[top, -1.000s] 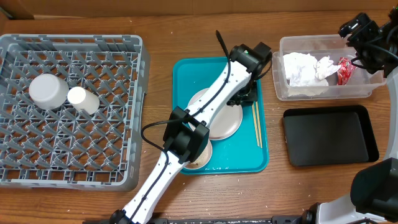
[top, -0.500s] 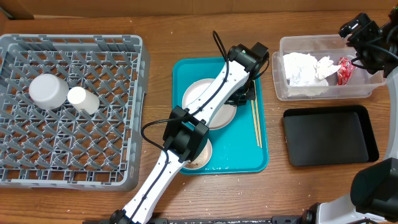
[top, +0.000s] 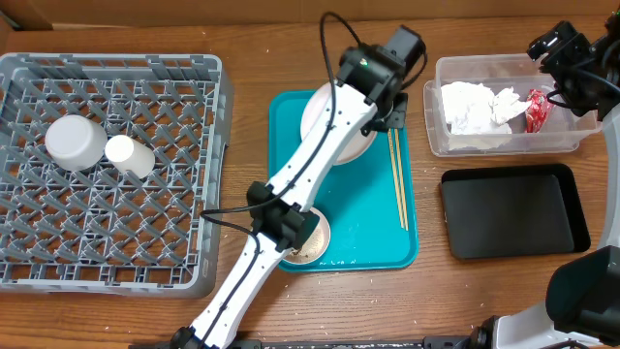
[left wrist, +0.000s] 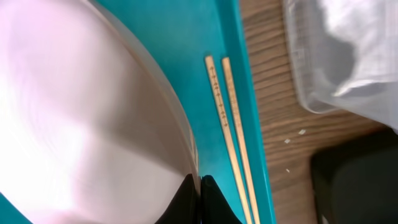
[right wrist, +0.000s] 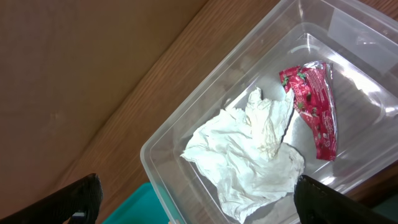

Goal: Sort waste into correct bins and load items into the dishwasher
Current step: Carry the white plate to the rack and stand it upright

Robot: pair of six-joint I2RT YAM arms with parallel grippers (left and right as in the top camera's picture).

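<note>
I will next lift the plate (top: 316, 118) in my left gripper and carry it left in the overhead view to the rack's empty slots beside the cup. Then I will tilt it upright and let go.
My left gripper (top: 380, 116) is shut on the right rim of the round white plate (top: 316, 118), which hangs tilted over the far end of the teal tray (top: 373, 233). The left wrist view shows both black fingertips (left wrist: 193, 198) pinching the plate (left wrist: 81, 124) edge. The wooden chopsticks (top: 397, 182) (left wrist: 233, 130) lie along the tray's right side. A white bowl (top: 316, 242) sits at the tray's near end, partly under my arm. My right gripper (right wrist: 202, 205) hangs open above the clear tub (top: 441, 136), which holds white napkins (right wrist: 249, 155) and a red wrapper (right wrist: 314, 106).
The grey dish rack (top: 194, 194) at the left holds an upturned white bowl (top: 76, 142) and a small white cup (top: 129, 155). A black tray (top: 513, 210) lies near the tub. My left arm runs diagonally across the teal tray.
The left gripper closed on the plate's rim and lifted it off the tray's middle, carrying it up and toward the far edge. The right arm has stayed still.
</note>
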